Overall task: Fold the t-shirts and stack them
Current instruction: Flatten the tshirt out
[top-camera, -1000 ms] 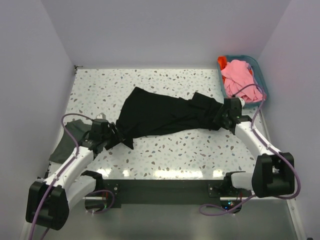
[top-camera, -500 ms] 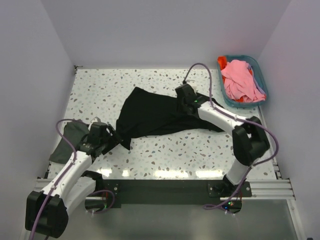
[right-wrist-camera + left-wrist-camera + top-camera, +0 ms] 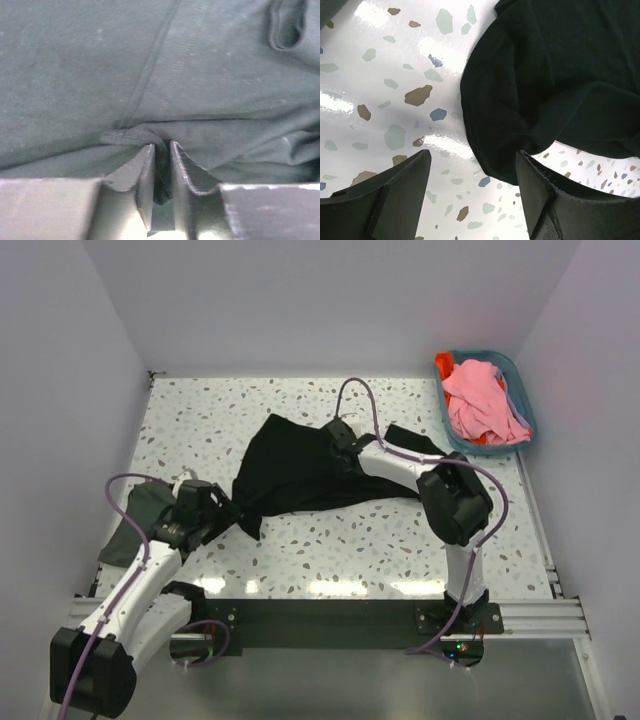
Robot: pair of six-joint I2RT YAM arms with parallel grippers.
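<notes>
My left gripper should next move right in the top view and down onto the black t-shirt's near corner, below its fingers.
The large black t-shirt (image 3: 295, 470) lies crumpled across the middle of the table. My right gripper (image 3: 336, 434) is at its upper middle, shut on a pinched fold of the black fabric (image 3: 150, 60); the right gripper's (image 3: 162, 150) fingers are nearly together with cloth between them. My left gripper (image 3: 226, 512) is open at the shirt's lower left corner. In the left wrist view that corner (image 3: 545, 85) hangs between the fingers of the left gripper (image 3: 472, 172), close to the right finger (image 3: 555, 200). The dark grey shirt (image 3: 130, 525) lies at the table's left edge.
A teal basket (image 3: 522, 390) stands at the back right, holding a pink shirt (image 3: 480, 400) and an orange-red one (image 3: 444, 364). The right arm reaches across the shirt's right half. White walls close in the speckled table (image 3: 350, 540).
My right gripper has swung from the shirt's right end leftward to its upper middle, coming down to pinch the black fabric there. The left gripper has shifted only slightly.
</notes>
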